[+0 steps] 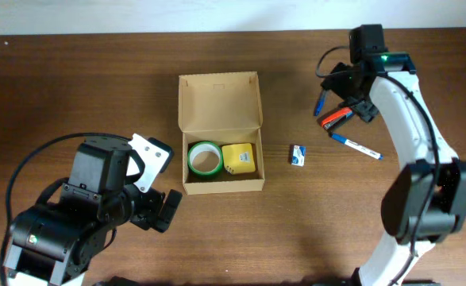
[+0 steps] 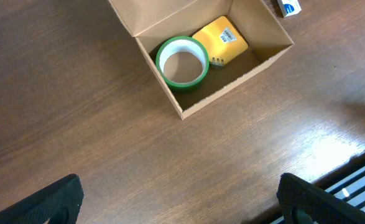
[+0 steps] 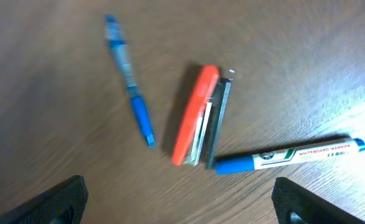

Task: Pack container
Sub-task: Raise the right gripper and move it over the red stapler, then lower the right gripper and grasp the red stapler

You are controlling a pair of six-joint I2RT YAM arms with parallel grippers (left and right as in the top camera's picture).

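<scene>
My right gripper goes down onto the orange stapler (image 1: 336, 118) (image 3: 201, 117) next and turns slightly to straddle the stapler's long sides, as it lies slanted between the pen and marker.
The container (image 1: 220, 102), a tan cardboard box with its flap lid standing open at the back, sits mid-table. Inside it lie a green tape roll (image 1: 204, 159) (image 2: 182, 61) and a yellow block (image 1: 238, 158) (image 2: 221, 40). My left gripper (image 1: 159, 187) (image 2: 179, 211) hangs open over bare wood just left-front of the box (image 2: 232, 90). My right gripper (image 1: 350, 99) (image 3: 181, 208) is open above an orange stapler (image 1: 336, 117) (image 3: 198, 115), with a blue pen (image 1: 321, 102) (image 3: 129, 81) and a blue-capped marker (image 1: 356, 146) (image 3: 288, 155) beside it. Nothing is between either pair of fingers.
A small blue and white box (image 1: 297, 155) (image 2: 289, 7) lies on the wood between the container and the marker. The table's front edge (image 2: 356, 177) shows at the lower right of the left wrist view.
</scene>
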